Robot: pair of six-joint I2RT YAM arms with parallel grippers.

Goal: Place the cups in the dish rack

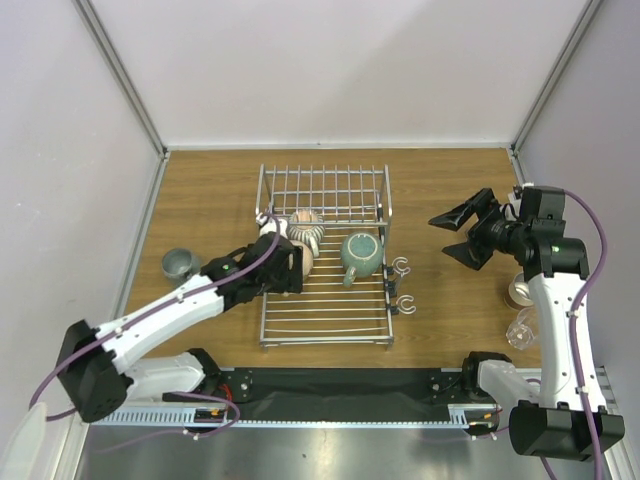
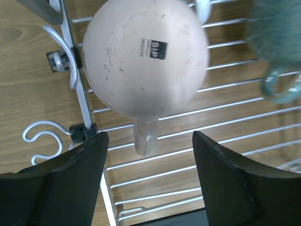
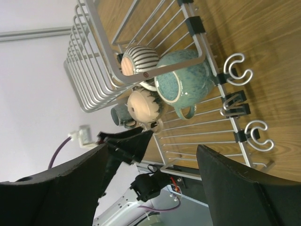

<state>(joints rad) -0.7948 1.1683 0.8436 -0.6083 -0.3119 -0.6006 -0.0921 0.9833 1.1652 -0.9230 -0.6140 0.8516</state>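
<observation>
I will swing my left gripper away from the rack (image 1: 325, 310) next and lower it onto the grey-green cup's far rim (image 1: 183, 252), because that cup is to its left in the top view.
The silver wire dish rack (image 1: 325, 310) sits mid-table. In it lie a ribbed cup (image 1: 306, 228), a beige cup (image 1: 305, 260) and a teal-green mug (image 1: 360, 255). My left gripper (image 1: 288, 268) is open just above the beige cup; in the left wrist view the upturned beige cup (image 2: 146, 59) lies beyond the open, empty gripper (image 2: 149, 160), its handle pointing toward the gap. My right gripper (image 1: 462, 235) is open and empty, raised right of the rack. A grey-green cup (image 1: 180, 264) stands on the table at the left. A shiny metal cup (image 1: 520, 292) and a clear glass (image 1: 522, 330) stand at the right.
Two wire hooks (image 1: 404, 287) stick out from the rack's right side. The raised back section of tines (image 1: 322, 190) stands at the far end. Grey walls close in left, right and behind. The right wrist view shows the rack (image 3: 94, 56) and the left gripper (image 3: 127, 143).
</observation>
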